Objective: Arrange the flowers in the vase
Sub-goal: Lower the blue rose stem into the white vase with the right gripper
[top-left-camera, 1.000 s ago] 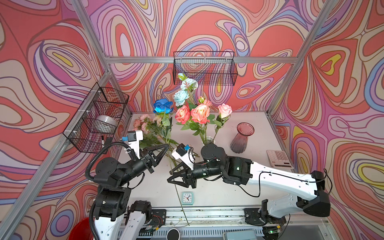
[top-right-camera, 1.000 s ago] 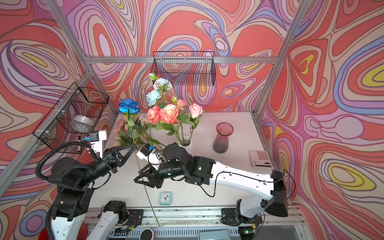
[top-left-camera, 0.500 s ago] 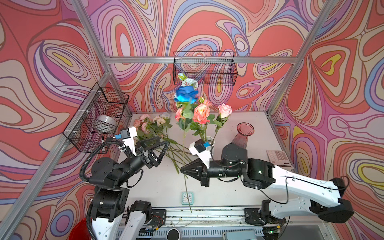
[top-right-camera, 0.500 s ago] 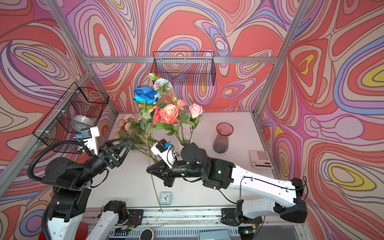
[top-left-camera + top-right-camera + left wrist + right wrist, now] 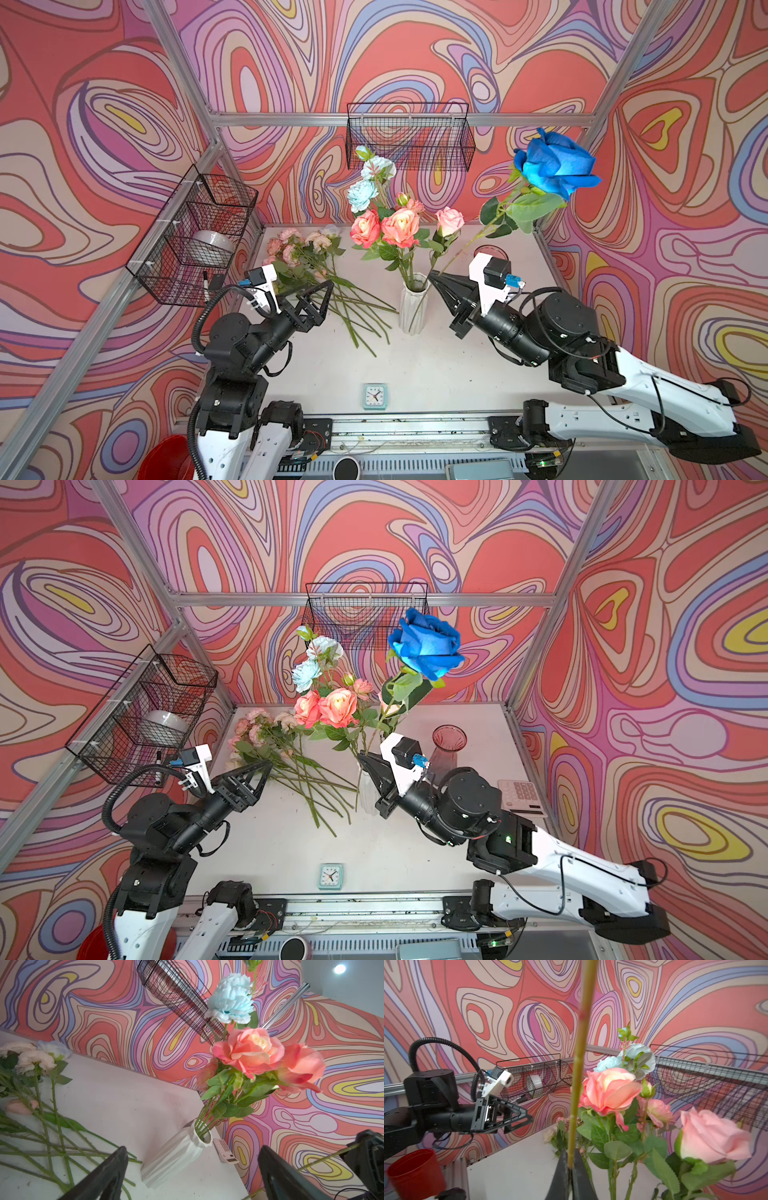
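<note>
The robot's right gripper needs to move outward next over the vase's opening (image 5: 416, 281), lower the stem inside and let go of it, since that opening is farther outward than the gripper and below it.
A white ribbed vase (image 5: 412, 309) (image 5: 368, 793) (image 5: 176, 1153) stands mid-table holding peach, pink and pale blue flowers (image 5: 386, 226) (image 5: 249, 1051) (image 5: 610, 1088). My right gripper (image 5: 434, 276) (image 5: 362, 757) (image 5: 571, 1160) is shut on the long stem (image 5: 579, 1064) of a deep blue rose (image 5: 552, 164) (image 5: 428, 642), well higher than the vase's mouth. The bloom is raised high to the right. Several loose pink and white flowers (image 5: 307, 253) (image 5: 266, 733) (image 5: 31, 1059) lie on the table at the left. My left gripper (image 5: 322, 291) (image 5: 262, 771) (image 5: 192, 1149) hovers open and empty above their stems.
A dark red glass vase (image 5: 449, 742) stands behind my right wrist. A calculator (image 5: 521, 796) (image 5: 225, 1151) lies at the right edge, a small clock (image 5: 375, 395) at the front edge. Wire baskets (image 5: 407, 137) (image 5: 199, 232) hang on the walls. A red bucket (image 5: 415, 1172) sits below my left arm.
My left gripper opened, let go of the blue rose's stem and drew back left. My right gripper shut on the stem and swung the rose up and to the right.
</note>
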Robot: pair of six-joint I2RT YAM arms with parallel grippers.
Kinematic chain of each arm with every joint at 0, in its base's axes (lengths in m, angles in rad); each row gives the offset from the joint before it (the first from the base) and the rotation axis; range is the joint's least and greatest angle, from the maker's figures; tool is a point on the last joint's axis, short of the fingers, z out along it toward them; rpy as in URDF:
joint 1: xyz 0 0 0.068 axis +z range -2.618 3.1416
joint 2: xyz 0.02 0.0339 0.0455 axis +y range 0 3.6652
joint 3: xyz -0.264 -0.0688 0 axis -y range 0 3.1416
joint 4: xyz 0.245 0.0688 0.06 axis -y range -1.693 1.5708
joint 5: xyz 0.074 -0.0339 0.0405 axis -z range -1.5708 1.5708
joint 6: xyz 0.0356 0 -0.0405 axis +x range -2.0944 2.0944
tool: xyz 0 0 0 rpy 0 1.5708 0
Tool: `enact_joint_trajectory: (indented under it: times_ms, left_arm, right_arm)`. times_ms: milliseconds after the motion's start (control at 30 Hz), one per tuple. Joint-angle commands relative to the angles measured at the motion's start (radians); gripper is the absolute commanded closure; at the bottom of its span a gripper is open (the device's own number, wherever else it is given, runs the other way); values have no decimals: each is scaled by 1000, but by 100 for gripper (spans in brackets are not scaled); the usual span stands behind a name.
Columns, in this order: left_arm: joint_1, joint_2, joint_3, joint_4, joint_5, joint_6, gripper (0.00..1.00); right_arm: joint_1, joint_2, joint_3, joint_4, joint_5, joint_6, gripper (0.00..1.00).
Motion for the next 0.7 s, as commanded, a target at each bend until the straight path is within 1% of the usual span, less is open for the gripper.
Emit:
enact_joint_trajectory:
  times_ms: [0,67,133,267,333,500,667]
  left_arm:
    - [-1,-9,-17,-18,-20,22,0]
    - [-1,-8,-29,-19,-19,20,0]
    - [-1,-2,-40,-11,-16,19,0]
    - [0,10,-54,7,-7,10,0]
    - [-1,13,-56,11,-3,10,0]
    - [-1,16,-54,0,-5,20,0]
    - [-2,20,-54,2,-2,22,0]
  right_arm:
    - [3,22,-4,139,137,-209,100]
    - [-5,41,0,162,139,-248,100]
    - [-40,64,11,160,112,-245,100]
    - [-210,101,32,115,-48,-117,100]
    - [-263,114,30,117,-101,-84,100]
    - [-343,159,21,130,-179,-17,100]
    - [-365,184,-3,110,-208,37,100]
